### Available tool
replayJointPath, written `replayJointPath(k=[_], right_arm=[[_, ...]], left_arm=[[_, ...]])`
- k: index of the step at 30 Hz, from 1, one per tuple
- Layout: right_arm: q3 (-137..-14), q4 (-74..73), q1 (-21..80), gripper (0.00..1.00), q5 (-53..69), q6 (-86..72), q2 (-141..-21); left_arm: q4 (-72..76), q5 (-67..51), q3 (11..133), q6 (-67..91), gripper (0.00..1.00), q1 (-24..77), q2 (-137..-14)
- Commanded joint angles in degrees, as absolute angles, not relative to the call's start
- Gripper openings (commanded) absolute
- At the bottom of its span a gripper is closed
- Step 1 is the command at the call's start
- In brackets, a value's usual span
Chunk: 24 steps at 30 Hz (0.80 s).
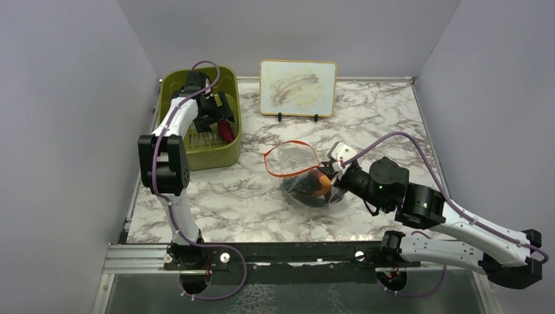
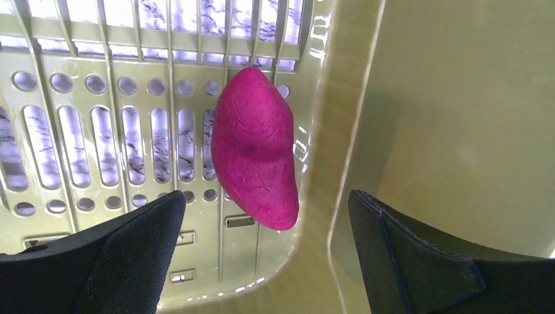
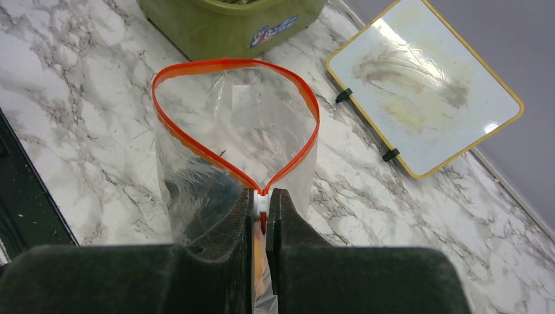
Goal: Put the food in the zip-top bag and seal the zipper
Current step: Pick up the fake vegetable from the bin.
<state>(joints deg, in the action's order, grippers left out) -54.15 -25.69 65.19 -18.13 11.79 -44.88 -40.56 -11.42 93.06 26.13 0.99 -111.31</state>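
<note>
The pink-purple food piece (image 2: 255, 147) lies lengthwise below the open fingers. Next, my left gripper drops toward the bin's slotted bottom and closes across the food piece's middle.
The clear zip-top bag (image 1: 298, 163) lies mid-table with its mouth held in an open loop by the orange-red zipper (image 3: 196, 147). Inside it are an orange piece (image 1: 321, 184) and dark food (image 1: 302, 191). My right gripper (image 3: 262, 199) is shut on the zipper's near end, at its white slider. My left gripper (image 2: 265, 196) hangs open inside the olive-green bin (image 2: 458, 98), its jaws wide apart. A pink-purple food piece (image 2: 255, 147) lies on the bin's slotted floor against the side wall, just beyond the fingertips and untouched. It shows as a reddish piece (image 1: 226, 129) from above.
The olive-green bin (image 1: 199, 157) stands at the back left of the marble table. A small yellow-framed whiteboard (image 1: 298, 87) stands on its stand at the back centre. Purple-grey walls close in the left, back and right sides.
</note>
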Motion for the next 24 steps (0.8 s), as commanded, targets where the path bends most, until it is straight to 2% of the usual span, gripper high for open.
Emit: replayJointPath(k=[1, 13, 18, 24], right_arm=[[-55.72, -22.84, 65.48, 0.01, -18.18, 11.73, -44.53], [-57.25, -22.61, 65.41, 0.01, -18.94, 12.74, -46.18], [-57.71, -22.93, 65.48, 0.01, -18.98, 12.92, -46.61], [-58.19, -23.42, 65.47, 0.01, -19.47, 12.71, -46.42]], left_arm=[[-39.05, -11.08, 95.66, 24.21, 0.97, 1.46, -113.38], [-37.90, -7.59, 96.91, 21.79, 0.86, 2.70, -118.24], [-37.72, -6.69, 98.49, 21.03, 0.76, 3.13, -119.61], [-37.77, -4.52, 99.66, 19.70, 0.55, 3.39, -118.92]])
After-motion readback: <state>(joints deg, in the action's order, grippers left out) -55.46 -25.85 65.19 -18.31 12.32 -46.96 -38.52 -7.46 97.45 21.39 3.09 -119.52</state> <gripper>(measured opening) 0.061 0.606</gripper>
